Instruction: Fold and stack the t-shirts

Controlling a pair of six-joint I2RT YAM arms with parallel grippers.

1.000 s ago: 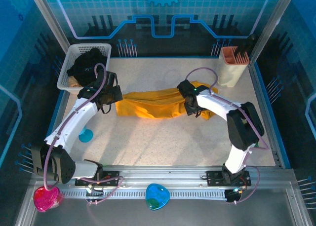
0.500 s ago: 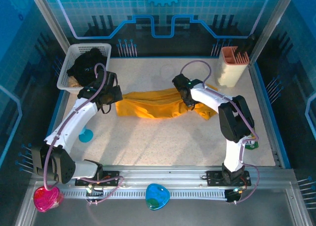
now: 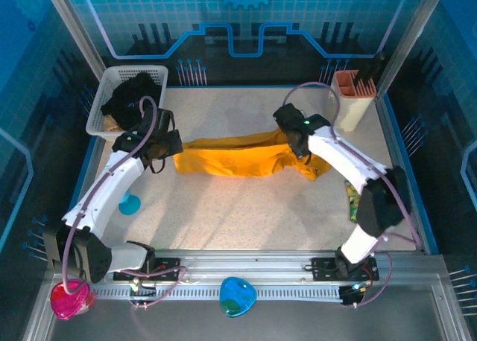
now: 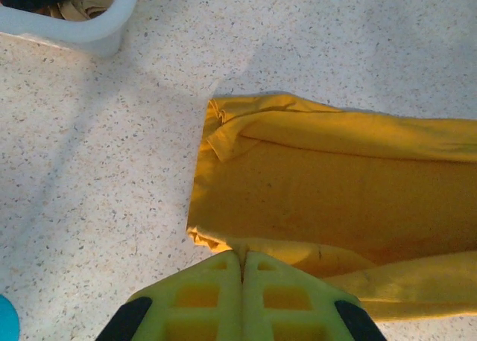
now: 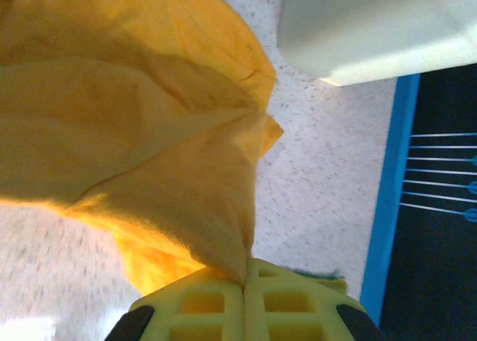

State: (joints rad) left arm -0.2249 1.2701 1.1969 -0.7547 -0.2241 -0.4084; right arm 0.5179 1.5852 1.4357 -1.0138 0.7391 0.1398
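The golden-yellow shirt lies bunched into a long heap. My right gripper should next draw back over the bare tabletop by the near bar (image 3: 272,228) and release the shirt's end.
The golden-yellow t-shirt (image 3: 238,156) lies bunched into a long band across the middle of the table. My left gripper (image 3: 173,149) is shut on its left hem; in the left wrist view the fingertips (image 4: 242,255) pinch the near edge of the cloth (image 4: 335,199). My right gripper (image 3: 297,144) is shut on the shirt's right end, and in the right wrist view the cloth (image 5: 134,132) rises in a taut fold from the closed gripper (image 5: 244,281). The black t-shirt (image 3: 133,95) lies crumpled in the white mesh basket (image 3: 104,88) at the back left.
A cream and orange holder (image 3: 350,99) with a black tool stands at the back right, close to my right gripper. A teal piece (image 3: 130,204) lies by the left arm and a green item (image 3: 352,199) by the right arm. A blue border (image 5: 384,199) marks the table's right edge.
My right gripper has shut on the yellow shirt's right end and lifted it, its elbow swinging outwards. The left gripper has kept its hold and barely moved.
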